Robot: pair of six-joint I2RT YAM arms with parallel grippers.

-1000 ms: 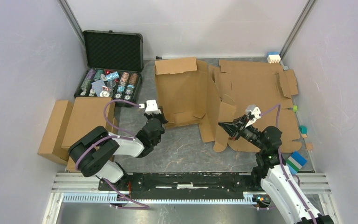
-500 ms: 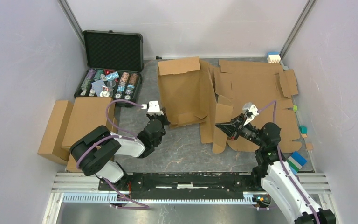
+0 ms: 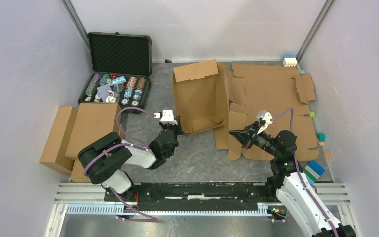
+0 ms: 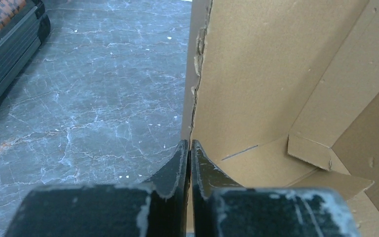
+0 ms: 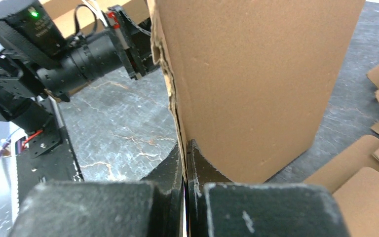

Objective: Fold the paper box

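My left gripper is still pinching the box's other side. My right gripper should therefore pull the upright flap slightly toward the flat sheets next and let it go.
The paper box (image 3: 200, 96) is a brown cardboard sheet, partly folded, with walls raised in the middle of the table. My left gripper (image 3: 177, 130) is shut on the near-left edge of a raised wall. In the left wrist view the jaws (image 4: 188, 148) pinch that thin edge, with the box's inside (image 4: 266, 74) to their right. My right gripper (image 3: 232, 133) is shut on an upright flap (image 3: 237, 121) on the box's right side. In the right wrist view the jaws (image 5: 184, 148) clamp the flap's (image 5: 256, 74) frayed edge.
An open black case of poker chips (image 3: 118, 69) sits at the back left. Closed cardboard boxes (image 3: 86, 128) lie at the left. More flat sheets (image 3: 271, 89) lie at the back right. Small coloured blocks (image 3: 315, 170) line the right edge. The left arm (image 5: 79, 54) shows in the right wrist view.
The box has slid to the right and its walls stand more upright. My left gripper moved right with the edge it holds. My right gripper shifted slightly left, still holding the flap.
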